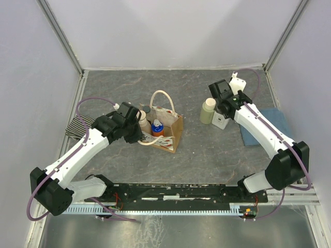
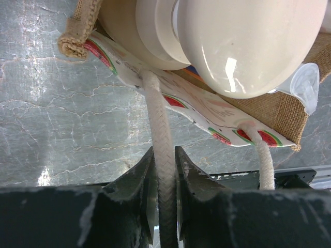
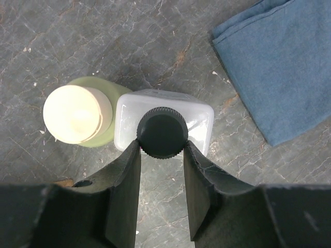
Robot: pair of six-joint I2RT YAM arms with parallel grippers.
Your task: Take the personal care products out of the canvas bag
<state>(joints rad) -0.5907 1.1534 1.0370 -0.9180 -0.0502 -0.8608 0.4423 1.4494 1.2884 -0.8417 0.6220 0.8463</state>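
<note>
My right gripper holds the white bottle and will open next to leave it standing beside the yellow-green bottle, because the white bottle is already out of the bag and close beside that bottle.
The canvas bag [image 1: 173, 132] stands mid-table with its printed side panel [image 2: 207, 116] facing my left gripper [image 1: 135, 132]. That gripper [image 2: 164, 152] is shut on one cream loop handle [image 2: 161, 129]. Inside the bag are a blue-and-orange bottle [image 1: 158, 127] and a tan pump bottle [image 1: 142, 119], whose cream top [image 2: 243, 41] fills the left wrist view. To the right, my right gripper [image 1: 223, 109] [image 3: 162, 146] is shut on the black cap [image 3: 162, 129] of the white bottle [image 3: 201, 121]. A pale yellow-green bottle [image 1: 207, 111] [image 3: 77, 114] stands close beside it on the table.
A folded blue cloth [image 1: 264, 126] [image 3: 279, 62] lies right of the two bottles, under the right arm. A striped cloth [image 1: 80, 126] lies at the left edge. The bag's other handle [image 1: 163, 98] stands upright. Walls close in the back and sides.
</note>
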